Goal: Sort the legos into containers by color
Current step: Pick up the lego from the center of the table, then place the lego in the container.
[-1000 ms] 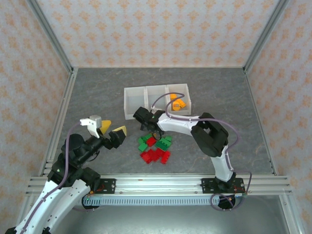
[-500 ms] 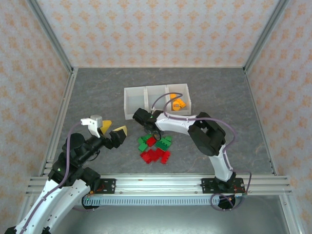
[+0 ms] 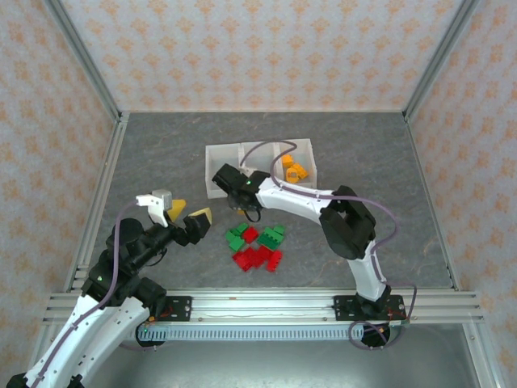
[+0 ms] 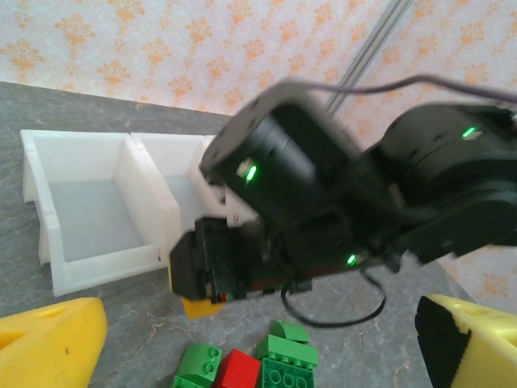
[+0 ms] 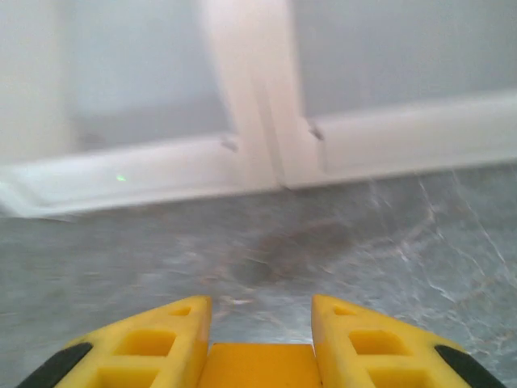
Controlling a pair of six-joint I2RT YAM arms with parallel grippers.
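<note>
The orange legos' bin is to the right of the middle one, so my right gripper should next go up, outward and to the right over the far end of the orange legos' bin [image 3: 301, 149] and let go.
The containers [image 3: 260, 153] stand as a row of three white bins at mid-table, and several orange legos [image 3: 294, 170] lie in the right-hand bin. On the table nearer me lies a pile of red and green legos [image 3: 257, 246]. My right gripper [image 3: 229, 180] hovers just in front of the wall between the left and middle bins [image 5: 257, 121], shut on an orange lego [image 5: 257, 368]. The left wrist view shows that lego [image 4: 199, 307] poking out under the right gripper [image 4: 234, 259]. My left gripper [image 3: 187, 217] hangs open left of the pile, with bare table [image 4: 279, 360] below it.
The left bin [image 4: 89, 210] and middle bin [image 4: 184, 190] hold no bricks that I can see. Patterned walls and metal rails [image 3: 89, 194] enclose the grey table. My right arm [image 3: 323, 206] stretches across between the pile and the bins.
My right gripper has moved up and to the left, from the pile's edge toward the front of the left and middle bins. The left arm has stayed put.
</note>
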